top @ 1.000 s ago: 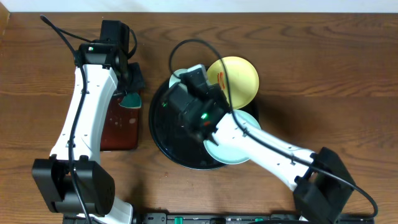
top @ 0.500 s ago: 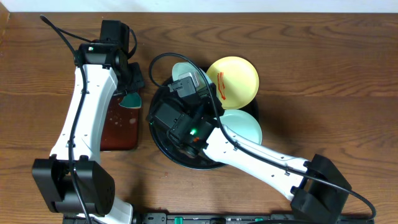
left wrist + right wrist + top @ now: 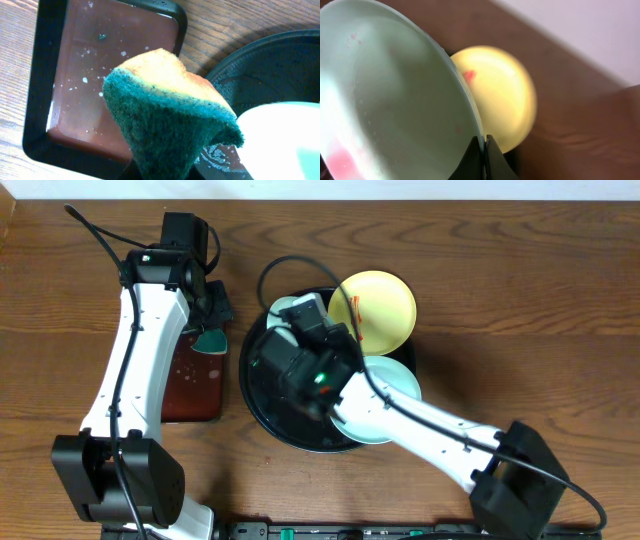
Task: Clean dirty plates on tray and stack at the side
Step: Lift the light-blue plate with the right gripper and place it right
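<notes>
The right gripper moves toward the right in the overhead view next. It then goes down to release its plate past the yellow one, where the tabletop is clear.
My right gripper (image 3: 306,312) (image 3: 483,145) is shut on the rim of a pale mint-blue plate (image 3: 281,307) (image 3: 395,90) and holds it tilted on edge above the round black tray (image 3: 268,398). Red sauce smears show on the plate's face. A yellow plate (image 3: 385,305) (image 3: 505,95) with a red streak lies at the tray's back right. A second mint plate (image 3: 400,383) lies at the tray's right. My left gripper (image 3: 212,320) is shut on a yellow-and-green sponge (image 3: 210,340) (image 3: 170,115) just left of the round tray (image 3: 270,65); the held plate's edge (image 3: 280,135) shows beside the sponge.
A smaller rectangular black tray (image 3: 190,380) (image 3: 100,75) holding brownish liquid lies left of the round tray, under the sponge. The right arm reaches across the round tray from the front right. The table is brown wood.
My right gripper swung left with the mint plate, then came back a little to the right. The left arm and sponge have not moved.
</notes>
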### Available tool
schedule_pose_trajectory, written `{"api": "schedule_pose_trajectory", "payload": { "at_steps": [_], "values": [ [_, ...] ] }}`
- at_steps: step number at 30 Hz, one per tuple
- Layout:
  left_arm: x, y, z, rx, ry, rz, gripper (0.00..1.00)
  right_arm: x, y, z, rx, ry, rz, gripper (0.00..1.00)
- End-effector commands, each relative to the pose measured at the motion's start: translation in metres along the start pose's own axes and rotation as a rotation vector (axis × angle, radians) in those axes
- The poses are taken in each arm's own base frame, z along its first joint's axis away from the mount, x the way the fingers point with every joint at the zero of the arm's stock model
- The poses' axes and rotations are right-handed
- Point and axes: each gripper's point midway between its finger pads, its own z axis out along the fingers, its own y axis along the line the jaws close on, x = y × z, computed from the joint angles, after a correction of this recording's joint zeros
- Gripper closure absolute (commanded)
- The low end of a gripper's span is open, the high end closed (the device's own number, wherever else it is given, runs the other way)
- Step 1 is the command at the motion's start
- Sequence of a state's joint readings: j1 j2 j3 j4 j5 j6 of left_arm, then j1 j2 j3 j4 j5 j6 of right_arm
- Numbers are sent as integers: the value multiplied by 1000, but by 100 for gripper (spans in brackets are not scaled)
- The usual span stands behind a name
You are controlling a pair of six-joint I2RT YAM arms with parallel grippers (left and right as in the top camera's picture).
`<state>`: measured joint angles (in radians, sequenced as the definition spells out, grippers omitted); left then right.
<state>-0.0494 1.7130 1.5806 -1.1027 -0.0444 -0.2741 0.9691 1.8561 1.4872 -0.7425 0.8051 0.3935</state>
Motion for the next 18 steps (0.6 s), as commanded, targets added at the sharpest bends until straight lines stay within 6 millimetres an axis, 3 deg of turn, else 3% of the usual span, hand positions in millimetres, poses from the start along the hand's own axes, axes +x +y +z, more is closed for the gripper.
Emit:
{"api": "schedule_pose_trajectory", "payload": {
  "at_steps": [1, 5, 9, 13, 14, 18],
  "values": [
    [2, 4, 4, -21, 10, -12, 92, 11, 18, 9, -300, 164, 146, 99],
    [2, 4, 4, -21, 10, -12, 92, 13, 9, 21, -491, 282, 266, 99],
    [2, 4, 4, -21, 10, -12, 92, 3, -25, 27, -637, 325, 392, 99],
    [2, 4, 4, -21, 10, -12, 92, 0, -92, 39, -639, 334, 555, 99],
    [2, 4, 4, -21, 10, -12, 92, 8, -128, 47, -582, 344, 615, 99],
    [2, 4, 4, -21, 10, -12, 92, 39, -194, 59, -454, 403, 726, 99]
  ]
}}
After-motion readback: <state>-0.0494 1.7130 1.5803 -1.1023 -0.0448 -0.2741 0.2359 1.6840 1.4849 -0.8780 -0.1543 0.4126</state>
